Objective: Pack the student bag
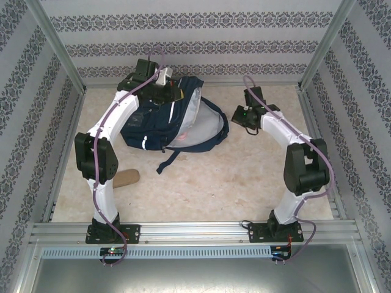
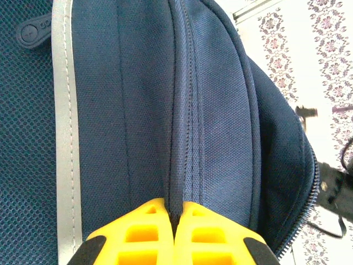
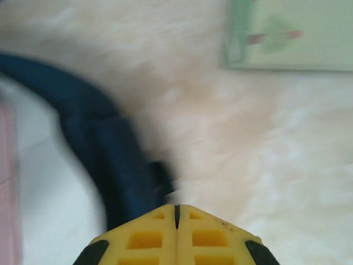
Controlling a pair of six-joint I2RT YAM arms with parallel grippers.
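Observation:
My left gripper holds the raised navy ridge (image 1: 181,92) (image 2: 176,190). It will first move it a little toward the open flap, then release it.
The student bag (image 1: 160,125), navy with thin white stripes, lies at the back left of the table. Its main compartment gapes open and shows pale lining (image 1: 197,122). My left gripper (image 1: 164,91) is at the bag's far top end. In the left wrist view its yellow fingers (image 2: 149,232) pinch a raised seam of the student bag (image 2: 215,110), so the left gripper (image 2: 175,205) is shut on the fabric. My right gripper (image 1: 241,116) hangs just right of the open flap. In the right wrist view the right gripper (image 3: 176,207) is shut with nothing in it, beside the navy flap edge (image 3: 110,165).
A tan flat object (image 1: 126,177) lies on the table by the left arm's elbow. Something pink (image 1: 183,131) shows inside the bag's opening. A blurred pale green flat thing (image 3: 287,38) lies on the table ahead of the right gripper. Patterned walls enclose three sides.

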